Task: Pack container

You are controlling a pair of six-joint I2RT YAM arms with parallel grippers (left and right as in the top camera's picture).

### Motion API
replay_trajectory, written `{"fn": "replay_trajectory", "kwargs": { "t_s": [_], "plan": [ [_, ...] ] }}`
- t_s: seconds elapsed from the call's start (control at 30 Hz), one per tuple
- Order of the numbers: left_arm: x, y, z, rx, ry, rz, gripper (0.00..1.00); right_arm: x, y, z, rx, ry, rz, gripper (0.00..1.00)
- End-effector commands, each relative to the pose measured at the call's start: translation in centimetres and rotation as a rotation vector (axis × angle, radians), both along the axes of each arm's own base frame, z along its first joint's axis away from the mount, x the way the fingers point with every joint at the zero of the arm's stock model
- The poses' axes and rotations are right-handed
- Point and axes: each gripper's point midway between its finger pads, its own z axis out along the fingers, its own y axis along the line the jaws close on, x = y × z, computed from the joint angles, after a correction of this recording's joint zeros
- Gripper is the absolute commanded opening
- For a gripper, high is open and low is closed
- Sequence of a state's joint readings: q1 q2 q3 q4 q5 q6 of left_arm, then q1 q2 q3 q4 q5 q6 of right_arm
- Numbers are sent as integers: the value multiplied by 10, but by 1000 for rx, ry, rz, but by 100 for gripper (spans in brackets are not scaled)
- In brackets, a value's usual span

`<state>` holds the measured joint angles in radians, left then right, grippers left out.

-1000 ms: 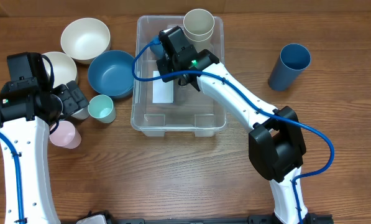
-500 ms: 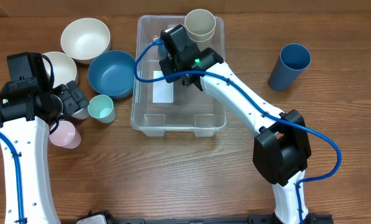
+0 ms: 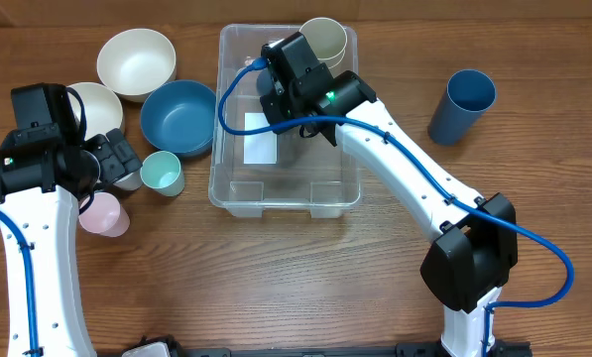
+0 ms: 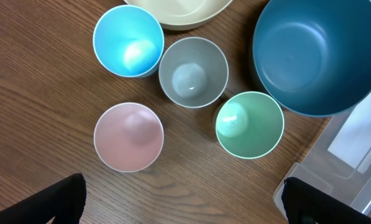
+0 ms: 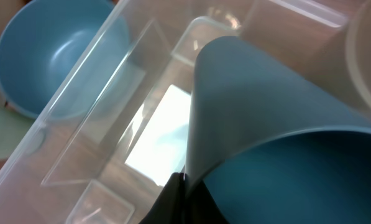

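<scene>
The rim of the blue cup should go free over the container's bare bottom beside the label, but only after my right gripper next draws back and turns with it. The cream cup point(image 3: 323, 40) fills the container's far corner.
The clear container point(image 3: 235, 193) stands mid-table with a white label point(image 3: 260, 139) on its base. My right gripper point(image 3: 288, 107) reaches down into it. In the right wrist view this gripper point(image 5: 182, 182) is shut on the rim of a blue cup point(image 5: 284, 143), which hangs tilted above the label point(image 5: 163, 140); from overhead the cup is hidden under the gripper. A cream cup point(image 3: 323, 40) stands in the container's far right corner. My left gripper point(image 3: 112, 159) hovers open point(image 4: 185, 205) over bare wood near several small cups, holding nothing.
Left of the container are a blue bowl point(image 3: 178, 117), two cream bowls point(image 3: 136, 62) point(image 3: 95, 104), a mint cup point(image 3: 162, 174), a pink cup point(image 3: 104, 213), a grey cup point(image 4: 192, 71) and a light blue cup point(image 4: 128, 40). A tall blue cup point(image 3: 464, 104) stands at the right.
My right arm has moved up and a little to the right, still gripping the blue cup. The left arm has not moved.
</scene>
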<state>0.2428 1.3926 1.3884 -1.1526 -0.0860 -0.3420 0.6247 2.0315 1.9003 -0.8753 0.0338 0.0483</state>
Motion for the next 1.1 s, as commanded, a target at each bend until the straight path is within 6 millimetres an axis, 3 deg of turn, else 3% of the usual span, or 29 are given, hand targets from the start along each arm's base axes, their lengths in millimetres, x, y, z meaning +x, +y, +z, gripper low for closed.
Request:
{"fn": "replay_trajectory", "kwargs": {
  "t_s": [0.0, 0.27, 0.53, 0.9, 1.07],
  "plan": [
    [4, 1, 7, -8, -25, 13, 100, -13, 16, 31, 28, -52, 97, 4],
    [4, 1, 7, -8, -25, 13, 100, -35, 4, 14, -86, 17, 172, 4],
    [4, 1, 7, -8, -25, 13, 100, -58, -9, 1, -237, 49, 365, 4],
    [4, 1, 7, -8, -25, 13, 100, -69, -7, 36, -241, -45, 430, 4],
    [4, 1, 7, -8, -25, 13, 100, -93, -15, 40, -325, -41, 577, 4]
  ]
}}
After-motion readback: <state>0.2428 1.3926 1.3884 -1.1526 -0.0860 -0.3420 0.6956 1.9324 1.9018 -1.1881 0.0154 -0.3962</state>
